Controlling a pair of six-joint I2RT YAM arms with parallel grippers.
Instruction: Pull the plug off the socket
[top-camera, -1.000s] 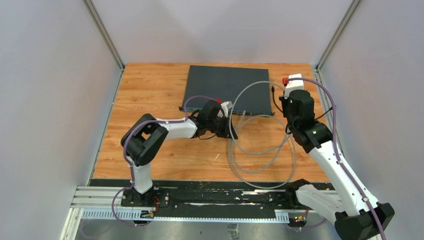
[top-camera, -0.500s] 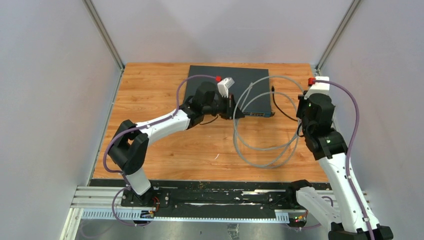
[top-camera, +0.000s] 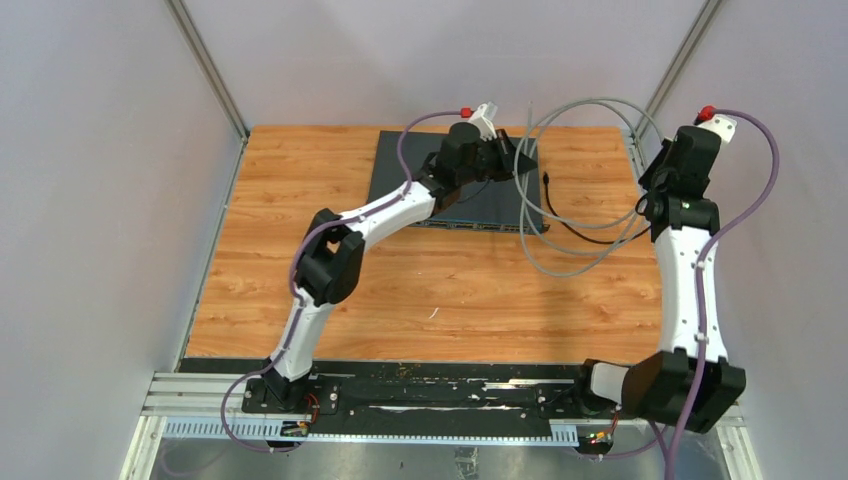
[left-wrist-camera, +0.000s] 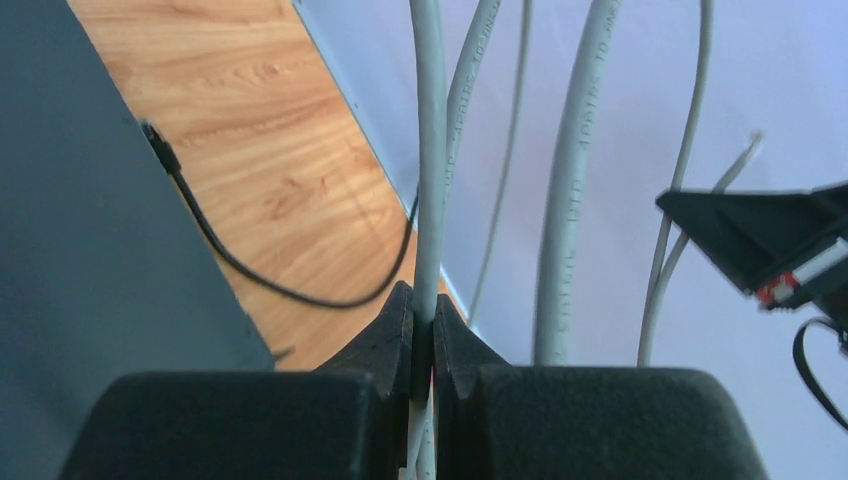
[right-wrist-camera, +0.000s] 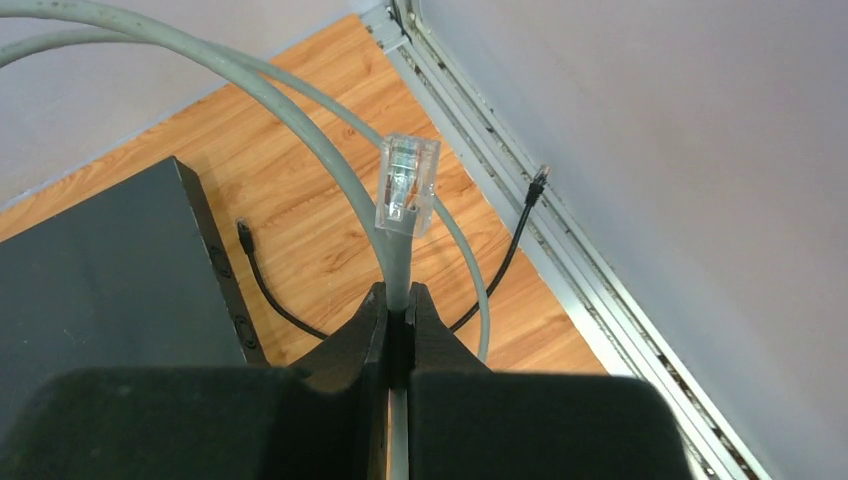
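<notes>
My right gripper will next move down toward the metal bar beside the table, and then it will let go of the grey cable (top-camera: 585, 105) there.
A dark network switch (top-camera: 425, 170) lies at the back of the wooden table. A grey cable (top-camera: 585, 105) hangs in loops in the air above it. My left gripper (top-camera: 518, 160) is shut on the grey cable (left-wrist-camera: 430, 150), its jaws pinching it over the switch's right end. My right gripper (top-camera: 652, 188) is raised at the back right, shut on the cable just below its clear plug (right-wrist-camera: 408, 185). The plug stands free in the air, out of any socket. The switch's front sockets (top-camera: 470, 222) face the near side.
A thin black cable (top-camera: 585, 218) lies on the table right of the switch, also in the right wrist view (right-wrist-camera: 270, 290). A metal rail (right-wrist-camera: 560, 250) and the grey wall bound the right side. The right gripper's black body (left-wrist-camera: 775, 245) shows in the left wrist view.
Both arms have risen and swung toward the back, lifting the grey cable off the table. The cable's end has come away from the switch's front.
</notes>
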